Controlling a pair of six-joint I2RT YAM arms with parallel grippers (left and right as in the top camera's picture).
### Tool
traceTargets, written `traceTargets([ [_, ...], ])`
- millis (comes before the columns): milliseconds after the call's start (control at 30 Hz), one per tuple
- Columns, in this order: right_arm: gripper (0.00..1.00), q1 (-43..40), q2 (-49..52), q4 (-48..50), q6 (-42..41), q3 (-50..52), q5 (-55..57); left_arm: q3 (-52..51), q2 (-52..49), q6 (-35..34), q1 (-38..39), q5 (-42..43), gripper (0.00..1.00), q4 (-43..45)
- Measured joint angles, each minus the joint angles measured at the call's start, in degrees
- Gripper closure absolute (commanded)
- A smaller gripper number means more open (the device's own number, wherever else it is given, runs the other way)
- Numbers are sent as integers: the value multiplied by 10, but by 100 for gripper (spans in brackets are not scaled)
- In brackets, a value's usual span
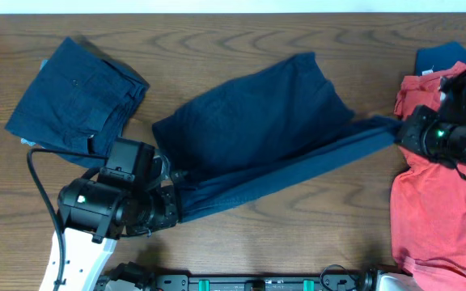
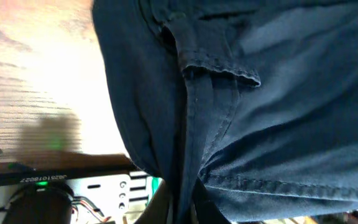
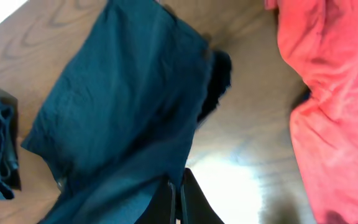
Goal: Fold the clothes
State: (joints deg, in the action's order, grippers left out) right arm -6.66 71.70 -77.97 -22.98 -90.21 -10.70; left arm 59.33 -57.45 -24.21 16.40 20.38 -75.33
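Observation:
The robot should bring its left gripper outward and down onto the end of the shorts' far half by the folded pair (image 1: pixel 169 136) (image 2: pixel 124 22) and release the edge, because that half lies on the tabletop.
Dark navy shorts (image 1: pixel 257 133) hang stretched between my two grippers above the middle of the table. My left gripper (image 1: pixel 171 194) is shut on the shorts' lower-left edge; in the left wrist view the fabric with seams (image 2: pixel 260 112) runs down into the jaws (image 2: pixel 188 199). My right gripper (image 1: pixel 400 129) is shut on the shorts' right end; the right wrist view shows the cloth (image 3: pixel 123 112) pinched between its fingers (image 3: pixel 178 199). A folded pair of navy shorts (image 1: pixel 79 93) lies at the far left.
Coral-red shirts (image 1: pixel 431 202) lie piled at the right edge, also in the right wrist view (image 3: pixel 334 93). A brighter blue garment (image 1: pixel 443 56) peeks out behind them. The table's front rail (image 1: pixel 257 281) runs along the near edge.

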Motion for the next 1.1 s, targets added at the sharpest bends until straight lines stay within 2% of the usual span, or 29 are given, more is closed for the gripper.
traceTargets([
  [333,99,9,129,174,-23,0,-21,7,-87,-30,9,-92,94,132],
  [667,99,42,287,365,-31,0,-72,9,-215,-36,13,-247,93,263],
  [1000,99,69,383,540,-31,0,-88,9,-297,-43,12,-346,89,346],
  [1067,95,70,402,572,-32,0,-82,9,-313,-42,12,-362,77,362],
  [1100,84,71,414,590,-33,0,-76,9,-319,-40,11,-368,75,369],
])
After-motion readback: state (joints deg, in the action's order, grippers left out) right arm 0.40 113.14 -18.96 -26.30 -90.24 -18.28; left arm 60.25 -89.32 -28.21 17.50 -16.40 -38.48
